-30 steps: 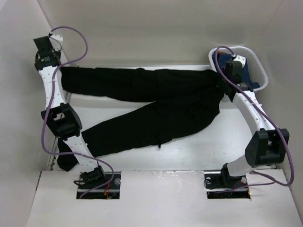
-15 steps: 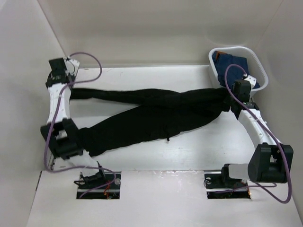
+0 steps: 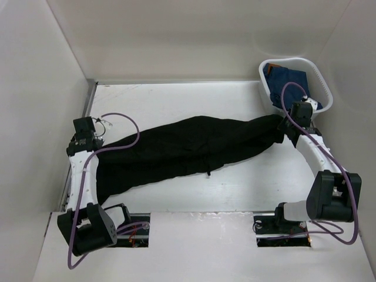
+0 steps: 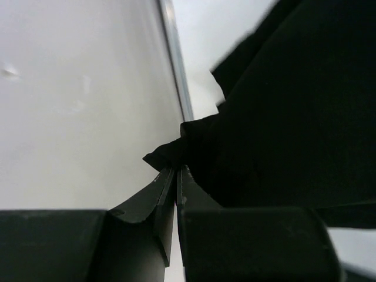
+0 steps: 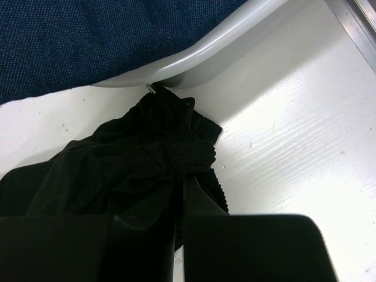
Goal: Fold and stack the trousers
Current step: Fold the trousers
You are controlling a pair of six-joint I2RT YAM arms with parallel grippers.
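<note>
The open white tabletop is below my right gripper, so my right gripper will move gently down and slightly back from the basket next and let go of the bunched waistband [image 5: 176, 153].
The black trousers [image 3: 188, 150] lie across the white table from left to right, one leg folded over the other. My left gripper [image 3: 94, 141] is shut on a leg end at the left, and its wrist view shows black cloth [image 4: 282, 117] pinched between the closed fingers [image 4: 167, 188]. My right gripper [image 3: 288, 126] is shut on the bunched waistband [image 5: 176, 153] at the right, just in front of the basket. Both grippers [image 4: 178, 171] [image 5: 179, 176] hold the fabric taut between them.
A white basket [image 3: 320, 79] with a blue denim garment [image 3: 288, 76] stands at the back right; its rim [image 5: 200, 64] is close above the right gripper. The left wall [image 4: 76, 100] and a metal edge strip [image 3: 89, 97] run close beside the left gripper.
My left gripper has carried the far leg end from the back left toward the front, laying that leg over the near one. The right gripper moved slightly forward with the waistband.
</note>
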